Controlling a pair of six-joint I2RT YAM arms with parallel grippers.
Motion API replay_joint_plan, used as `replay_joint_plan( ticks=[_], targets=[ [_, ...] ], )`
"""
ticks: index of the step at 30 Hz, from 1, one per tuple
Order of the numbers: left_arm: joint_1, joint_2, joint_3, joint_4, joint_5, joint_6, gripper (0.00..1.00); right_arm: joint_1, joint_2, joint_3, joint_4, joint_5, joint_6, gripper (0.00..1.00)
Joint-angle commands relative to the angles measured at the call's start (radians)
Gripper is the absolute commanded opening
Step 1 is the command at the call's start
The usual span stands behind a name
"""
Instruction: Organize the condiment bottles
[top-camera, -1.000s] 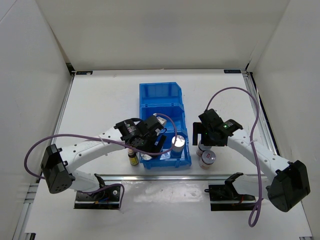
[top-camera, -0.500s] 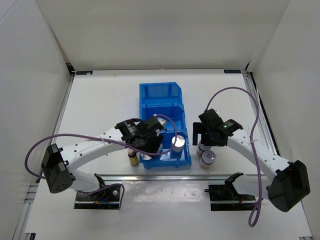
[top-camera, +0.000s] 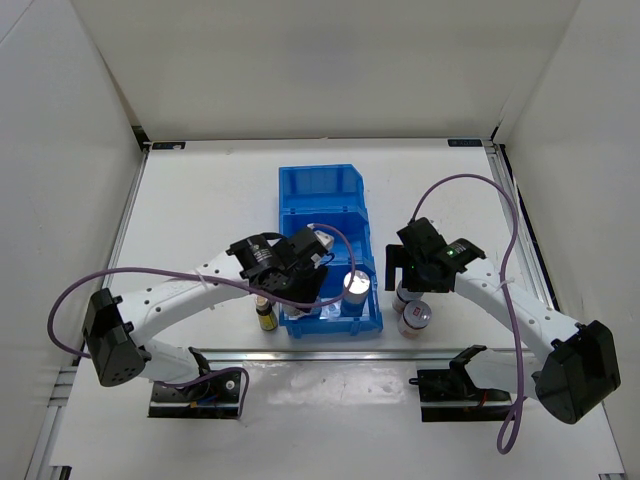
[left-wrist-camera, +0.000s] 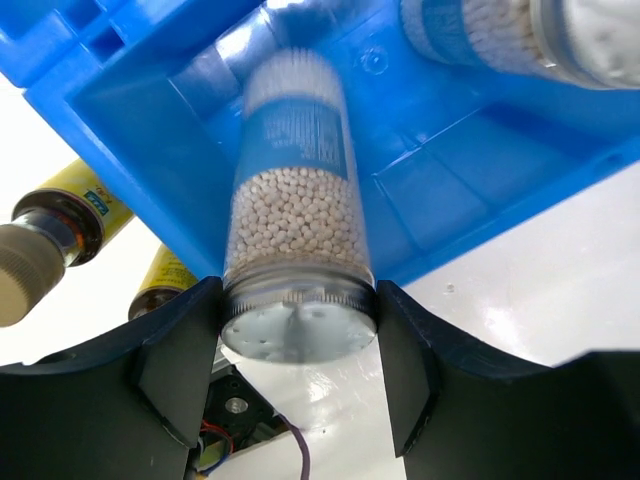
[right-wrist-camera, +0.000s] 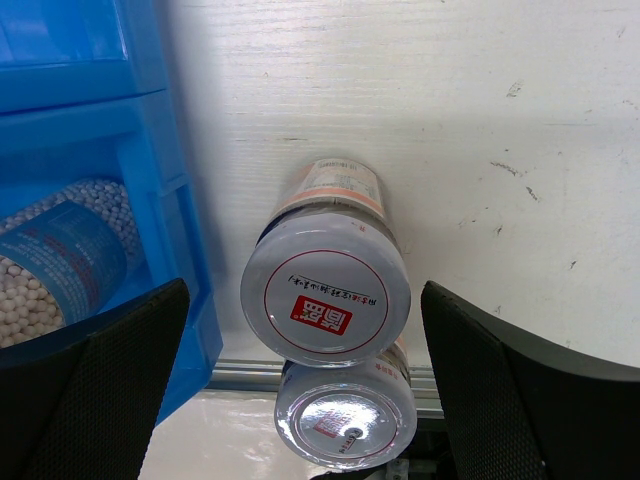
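The lid of the farther white jar already stands between the open fingers of my right gripper, so it will next move slightly down, then close across the lid.
My left gripper is shut on the silver cap of a white-blue cylinder, which reaches into the near compartment of the blue bin. In the top view this gripper is over the bin's near left part. The second cylinder stands upright in the same compartment and also shows in the left wrist view. Two amber bottles are just left of the bin; the top view shows one. My right gripper is open and straddles a white jar. The second jar stands just nearer.
The blue bin has three compartments and sits mid-table; its far two show nothing inside. A metal rail runs along the near edge, close in front of the nearer jar. White walls enclose the table.
My left gripper has shifted slightly with the cylinder over the bin's near compartment. The right arm and the jars have not moved.
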Motion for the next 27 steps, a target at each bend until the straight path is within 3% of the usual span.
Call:
replay_joint_plan(
  ticks=[1,15,24,27],
  targets=[
    [-0.005,-0.035,0.089,-0.015,0.003,0.005,0.22,-0.004,-0.010,0.001,-0.008,0.015,-0.010,1.00],
    [-0.005,0.029,0.132,-0.029,-0.055,0.036,0.19,-0.004,-0.010,0.001,-0.008,0.015,-0.010,1.00],
    [-0.005,0.071,0.132,-0.029,-0.093,0.036,0.35,-0.004,-0.019,0.001,-0.008,0.015,-0.010,1.00],
    [-0.005,0.080,0.132,-0.020,-0.093,0.036,0.52,-0.004,-0.019,0.001,-0.017,0.015,-0.010,1.00]
  ],
)
